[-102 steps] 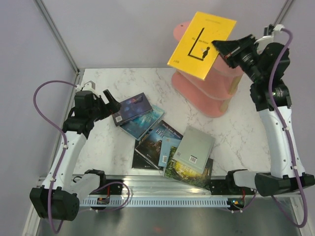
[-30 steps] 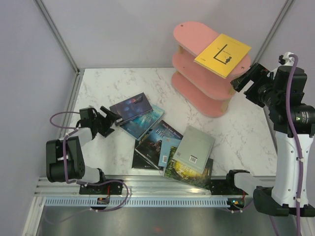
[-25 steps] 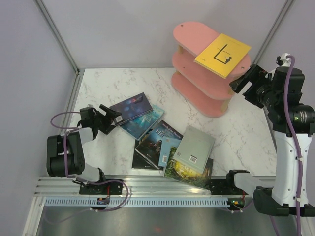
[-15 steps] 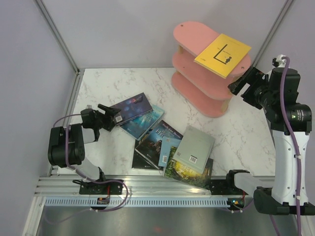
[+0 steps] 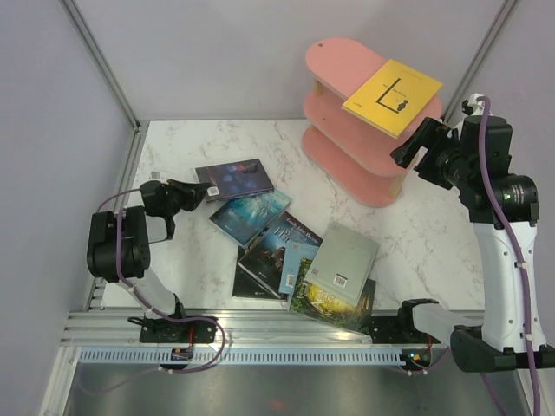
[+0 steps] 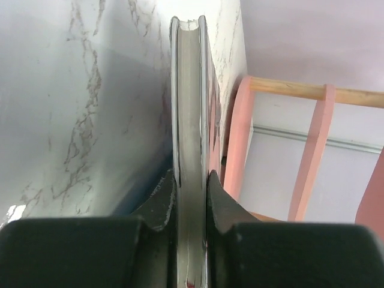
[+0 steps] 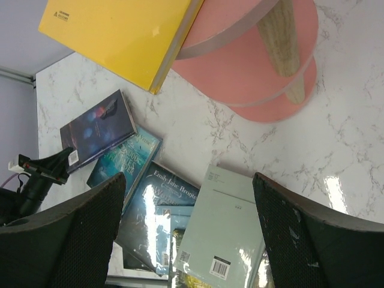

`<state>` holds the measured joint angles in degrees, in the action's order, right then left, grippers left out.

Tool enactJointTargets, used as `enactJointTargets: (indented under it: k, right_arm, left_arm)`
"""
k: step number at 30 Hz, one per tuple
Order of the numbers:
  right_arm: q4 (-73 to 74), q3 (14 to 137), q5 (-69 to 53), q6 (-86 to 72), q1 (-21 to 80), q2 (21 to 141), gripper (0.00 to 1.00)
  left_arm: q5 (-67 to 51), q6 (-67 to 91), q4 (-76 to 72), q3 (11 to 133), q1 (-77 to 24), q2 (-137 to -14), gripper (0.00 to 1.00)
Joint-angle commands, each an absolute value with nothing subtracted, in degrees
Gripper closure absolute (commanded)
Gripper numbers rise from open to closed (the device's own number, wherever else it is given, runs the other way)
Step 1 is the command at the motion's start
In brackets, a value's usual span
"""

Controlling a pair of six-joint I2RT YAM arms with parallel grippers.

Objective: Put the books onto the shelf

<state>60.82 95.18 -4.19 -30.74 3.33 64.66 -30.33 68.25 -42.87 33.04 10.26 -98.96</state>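
My right gripper swings toward the left in the top view to the purple-blue book's free near corner (image 5: 267, 186) (image 7: 132, 127) next. My left gripper holds the book's other end.
My left gripper (image 5: 192, 192) is shut on the near-left corner of the dark purple-blue book (image 5: 234, 178), whose page edge (image 6: 191, 120) runs straight out between the jaws in the left wrist view. The teal book (image 5: 250, 215), the black one (image 5: 276, 251), the grey one (image 5: 342, 258) and the green landscape one (image 5: 328, 303) lie overlapping on the table. The yellow book (image 5: 392, 97) rests on the top board of the pink shelf (image 5: 336, 62), overhanging its long front and back edges. My right gripper (image 5: 413, 149) hangs open and empty just right of the shelf, with the pile below it in the right wrist view (image 7: 189, 180).
The shelf's lower boards (image 7: 252, 66) and wooden posts (image 7: 285, 36) stand at the back right. A metal rail (image 5: 277, 334) runs along the near edge. Purple walls close the back and both sides.
The right gripper released the yellow book on the top board and drew back. The left jaws closed on the purple-blue book, which has swung off the teal one.
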Motion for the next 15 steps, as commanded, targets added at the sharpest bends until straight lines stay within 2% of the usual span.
enactJointTargets:
  k: [1, 4, 5, 10, 12, 15]
  right_arm:
    - [59.24, 98.60, -3.34, -28.74, 4.48, 65.65, 0.10]
    - [57.84, 100.02, -7.63, -28.83, 5.45, 66.79, 0.10]
    - [56.61, 99.93, -13.04, -29.44, 5.97, 67.06, 0.10]
    - [36.16, 89.34, -33.55, -44.18, 8.17, 66.10, 0.10]
    - [26.78, 85.88, -36.55, -51.28, 9.75, 64.95, 0.10]
    - [21.72, 83.15, -35.86, -56.05, 12.21, 65.04, 0.09]
  left_arm:
    - [-32.07, 64.34, -38.50, 35.06, 10.02, -96.42, 0.98]
    - [-36.29, 65.91, -38.67, 38.14, 10.11, -92.91, 0.98]
    - [-37.95, 66.79, -39.19, 38.84, 10.02, -91.94, 0.98]
    - [-38.68, 74.87, -39.91, 42.01, 9.67, -83.60, 0.98]
    - [-36.75, 77.42, -38.16, 42.88, 9.14, -80.61, 0.98]
    - [-31.39, 78.92, -31.57, 44.47, 8.00, -73.58, 0.98]
